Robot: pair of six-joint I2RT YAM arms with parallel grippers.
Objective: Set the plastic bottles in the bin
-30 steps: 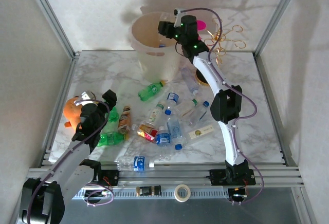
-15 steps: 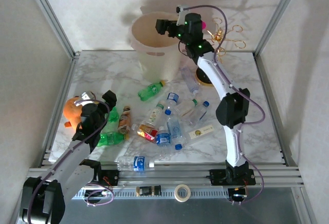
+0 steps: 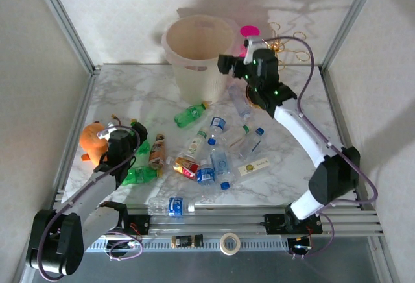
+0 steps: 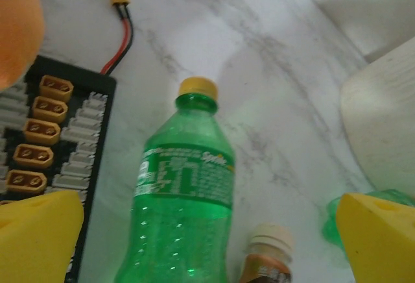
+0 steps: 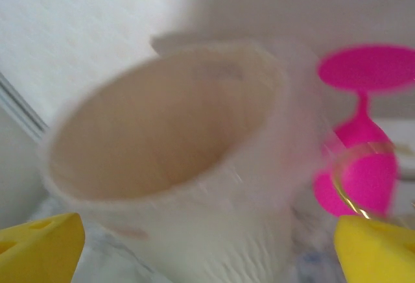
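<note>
The green Sprite bottle's body is not yet between the open fingers, so I will next lower my left gripper onto the labelled middle of the bottle below it.
Several plastic bottles lie scattered mid-table: green ones, a brown one, a red-labelled one and clear blue-capped ones. The cream bin stands at the back. My left gripper is open low over a green yellow-capped bottle. That bottle lies below its yellow fingertips, not yet between them, with a brown bottle beside it. My right gripper is open and empty just right of the bin, near its rim.
An orange plush toy sits left of my left gripper, beside a black connector board. A pink goblet and a gold wire stand stand right of the bin. A tape roll lies on the front rail.
My right gripper has opened and drawn back from above the bin to its right side, slightly higher. My left gripper has shifted slightly toward the green bottle.
</note>
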